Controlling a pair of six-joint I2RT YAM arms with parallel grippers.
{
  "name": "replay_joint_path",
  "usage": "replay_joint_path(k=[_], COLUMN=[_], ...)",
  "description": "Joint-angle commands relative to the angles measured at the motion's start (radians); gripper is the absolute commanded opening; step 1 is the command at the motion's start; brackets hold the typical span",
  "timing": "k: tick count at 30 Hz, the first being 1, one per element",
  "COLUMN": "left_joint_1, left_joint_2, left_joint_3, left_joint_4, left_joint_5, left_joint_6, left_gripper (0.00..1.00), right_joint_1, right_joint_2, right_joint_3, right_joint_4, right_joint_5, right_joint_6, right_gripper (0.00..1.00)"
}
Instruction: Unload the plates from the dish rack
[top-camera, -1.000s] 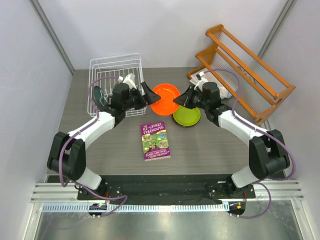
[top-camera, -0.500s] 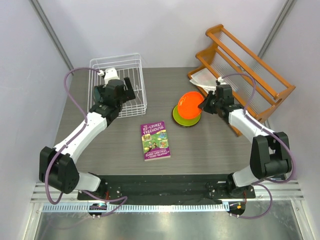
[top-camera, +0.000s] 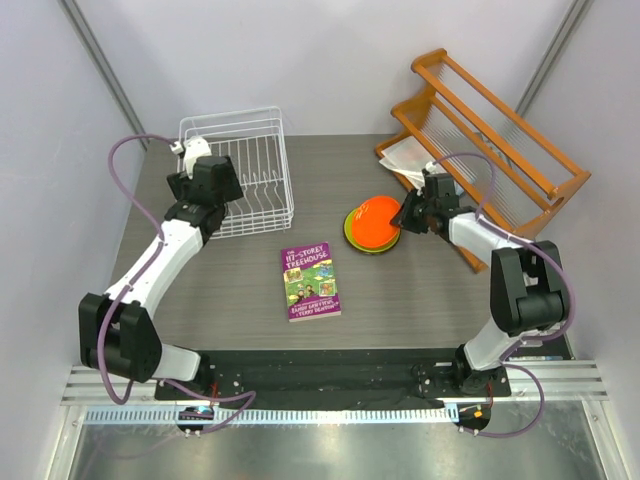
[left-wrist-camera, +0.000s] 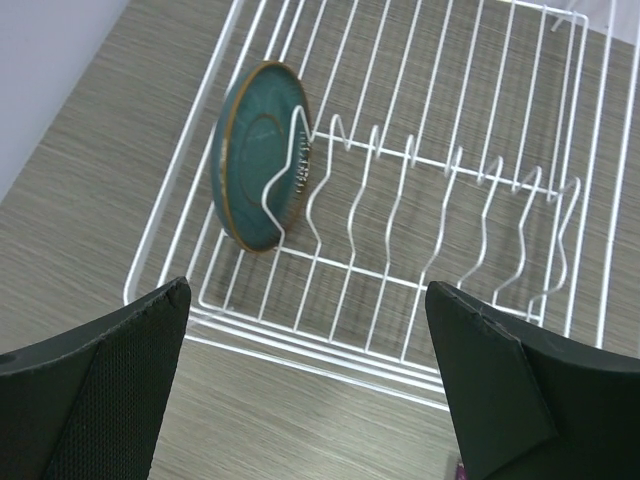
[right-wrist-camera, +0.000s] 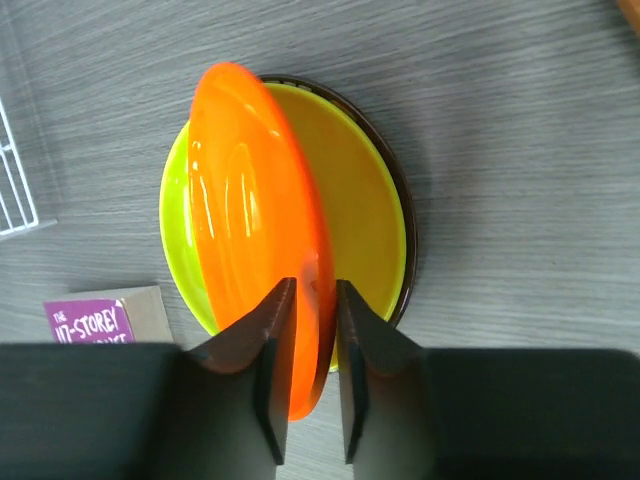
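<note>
The teal-blue plate stands upright between the rack's wires. I will lower my left gripper and move it to the left in the top view, onto the near rim of the teal-blue plate.
The white wire dish rack (top-camera: 250, 170) (left-wrist-camera: 480, 150) holds one teal-blue plate (left-wrist-camera: 258, 155), upright between the tines at its left end. My left gripper (top-camera: 218, 190) (left-wrist-camera: 308, 290) hangs open over the rack's near rim, with nothing between its fingers. On the table right of centre a lime green plate (top-camera: 352, 232) (right-wrist-camera: 180, 220) lies on a dark red plate (right-wrist-camera: 408, 230). An orange plate (top-camera: 375, 220) (right-wrist-camera: 250, 220) stands tilted over them. My right gripper (top-camera: 403, 215) (right-wrist-camera: 317, 290) is shut on its near rim.
A purple-and-green book (top-camera: 308, 280) (right-wrist-camera: 90, 322) lies in the middle of the table, just near-left of the plate stack. An orange wooden slatted rack (top-camera: 490, 130) stands at the back right, close behind the right arm. Walls enclose the table on three sides.
The right gripper carried the orange plate right and lowered it over the green plate. The left gripper swung back left over the dish rack.
</note>
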Motion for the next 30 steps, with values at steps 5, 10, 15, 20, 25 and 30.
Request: replay_joint_path(k=[5,10,15,20,25,30], left_joint_1=[0.067,0.105,0.112,0.125,0.150,0.173], left_joint_2=[0.008,0.034,0.045,0.070,0.102,0.151], left_joint_3=[0.019,0.025,0.026,0.036,0.043,0.046], left_joint_4=[0.013,0.012,0.018,0.016,0.019,0.084], left_joint_5=[0.014,0.037,0.043,0.041,0.035,0.018], left_joint_6=[0.002,-0.010,-0.012,-0.012,-0.007,0.005], left_gripper=[1.00,0.99,0.99,1.00,1.00,1.00], right_joint_1=[0.002,0.005,0.012,0.017,0.018,0.017], right_joint_2=[0.040,0.028,-0.006,0.003,-0.003,-0.029], right_joint_3=[0.059,0.085,0.121,0.139,0.132,0.122], right_joint_4=[-0.001,-0.083,-0.156,-0.173,-0.171,-0.154], right_joint_5=[-0.051,-0.005,0.061,0.054,0.100,0.101], right_joint_6=[-0.024,-0.059,-0.108,-0.123,-0.125,-0.125], right_gripper=[0.43,0.65,0.73,0.73,0.73,0.74])
